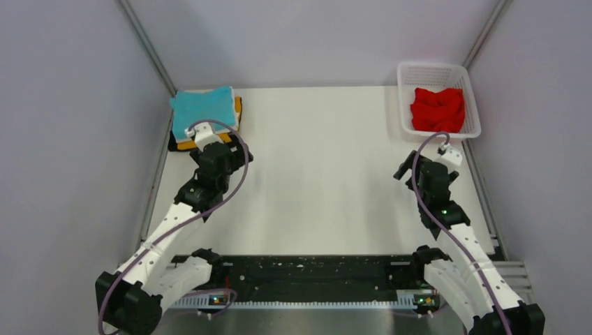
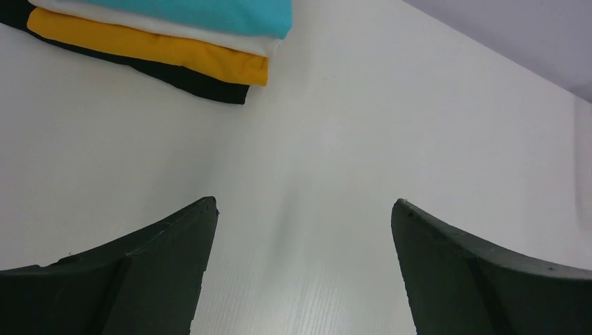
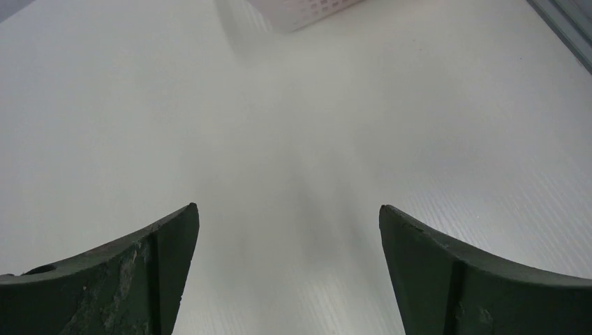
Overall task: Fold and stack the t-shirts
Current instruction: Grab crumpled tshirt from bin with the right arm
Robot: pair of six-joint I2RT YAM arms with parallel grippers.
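Note:
I need to lift my right gripper outward over the basket's near rim, then lower it to the red t-shirt by the basket's side (image 1: 454,112).
A stack of folded t-shirts (image 1: 204,110) lies at the table's back left, turquoise on top, then white, orange-yellow and black; its edges show in the left wrist view (image 2: 174,49). A crumpled red t-shirt (image 1: 438,108) lies in the white mesh basket (image 1: 403,98) at the back right. My left gripper (image 1: 222,149) is open and empty, just in front of the stack; the left wrist view (image 2: 304,206) shows only bare table between its fingers. My right gripper (image 1: 419,167) is open and empty, in front of the basket, over bare table in the right wrist view (image 3: 287,209).
The basket's corner (image 3: 307,10) shows at the top of the right wrist view. Grey walls with metal rails enclose the white table (image 1: 321,181) on three sides. A black rail (image 1: 307,269) runs along the near edge between the arm bases.

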